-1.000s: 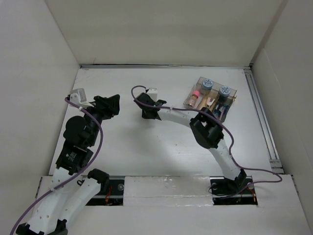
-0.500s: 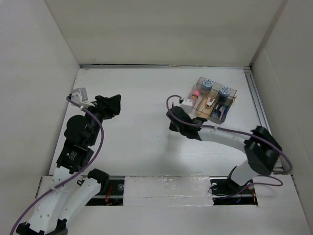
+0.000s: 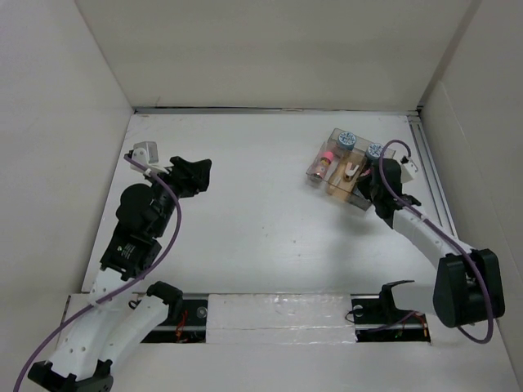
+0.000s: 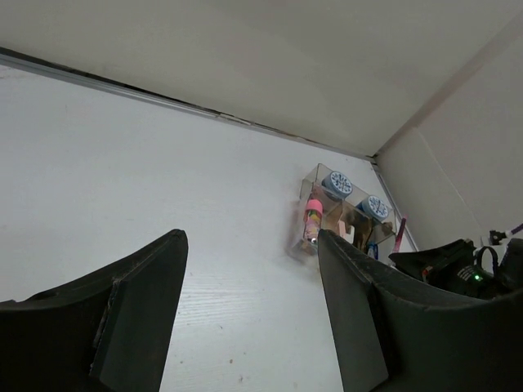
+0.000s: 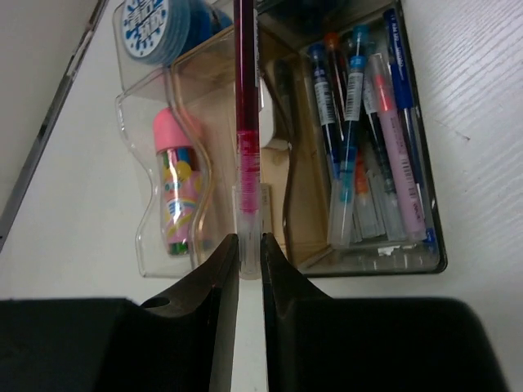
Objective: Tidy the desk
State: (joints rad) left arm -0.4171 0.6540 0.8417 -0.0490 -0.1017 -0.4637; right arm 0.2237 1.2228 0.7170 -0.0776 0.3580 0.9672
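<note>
My right gripper holds the magenta pen. It will go toward the right in the wrist view and down over the box's pen section (image 5: 364,143) to release the pen, since other pens lie there.
The desk (image 3: 245,237) is a white tabletop between white walls. A clear organizer box (image 3: 347,167) stands at its back right. My right gripper (image 3: 377,186) is at the box's right side, shut on a magenta pen (image 5: 246,139) with a clear end. The pen points over the box's middle compartments in the right wrist view, where the right gripper (image 5: 249,245) shows closed on it. My left gripper (image 3: 196,174) is open and empty over the desk's left part. In the left wrist view the left gripper (image 4: 249,237) faces the box (image 4: 343,214) across bare desk.
The box holds several pens (image 5: 368,139), a pink rainbow-printed stick (image 5: 174,192) and blue rolls (image 5: 151,20). A metal rail (image 3: 433,188) runs along the desk's right edge, close to the right arm. White walls close in the left, back and right sides.
My right arm has swung from the desk's middle across to the right side of the organizer box. My left gripper has shifted slightly to the right.
</note>
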